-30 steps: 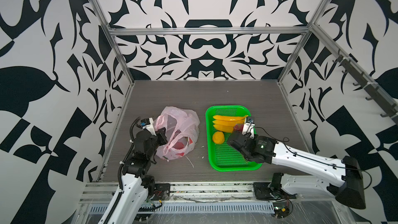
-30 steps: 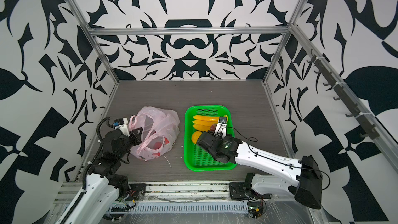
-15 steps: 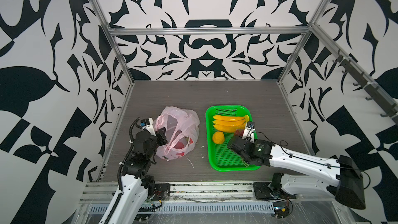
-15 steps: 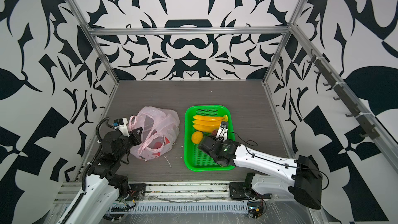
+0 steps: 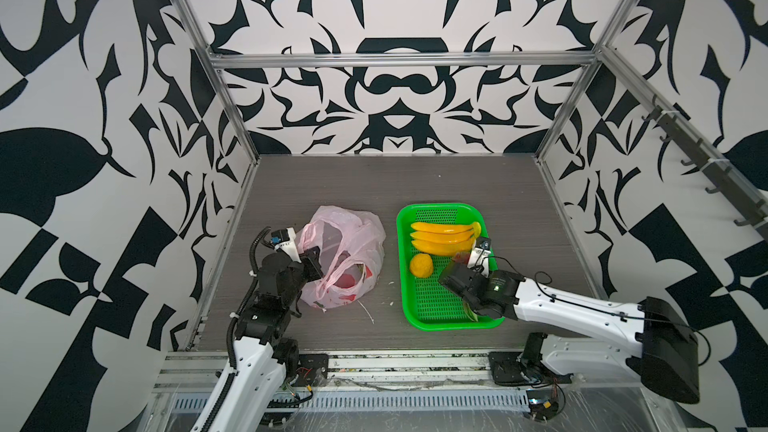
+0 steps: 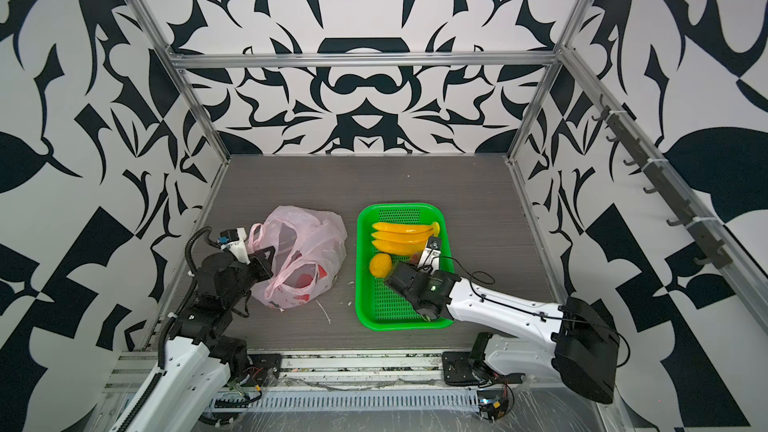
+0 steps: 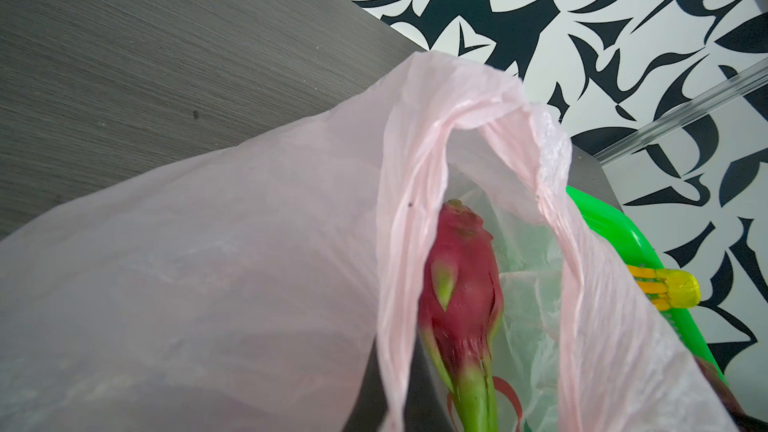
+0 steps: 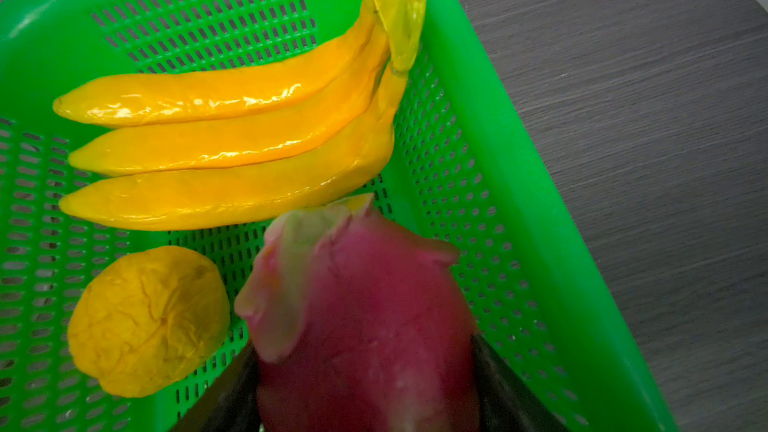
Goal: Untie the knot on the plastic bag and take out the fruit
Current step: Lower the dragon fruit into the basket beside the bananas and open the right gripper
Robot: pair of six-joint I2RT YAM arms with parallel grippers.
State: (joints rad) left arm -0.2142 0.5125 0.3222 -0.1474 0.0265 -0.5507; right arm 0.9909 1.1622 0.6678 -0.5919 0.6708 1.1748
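The patch of the basket's bottom beside the orange citrus is empty, so my right gripper will next lower the first dragon fruit onto it and let go.
The pale pink plastic bag (image 5: 357, 234) lies open on the grey table, left of the green basket (image 5: 401, 268). My left gripper (image 5: 312, 260) is shut on a strip of the bag's rim (image 7: 392, 367), holding the mouth up. One magenta dragon fruit (image 7: 461, 284) lies inside the bag. The knot is out of view; the handle loops hang loose. My right gripper (image 8: 365, 388) is shut on another dragon fruit (image 8: 365, 305), low over the basket. The bananas (image 8: 228, 151) and the orange citrus (image 8: 145, 322) lie in the basket.
Patterned walls close in the table on three sides, and the left arm works close to the left one. An aluminium rail (image 5: 374, 363) runs along the front edge. A thin white scrap (image 5: 368, 313) lies between bag and basket.
My right gripper has shifted a little toward the basket's front with the dragon fruit still in it. The left gripper and the bag have not moved.
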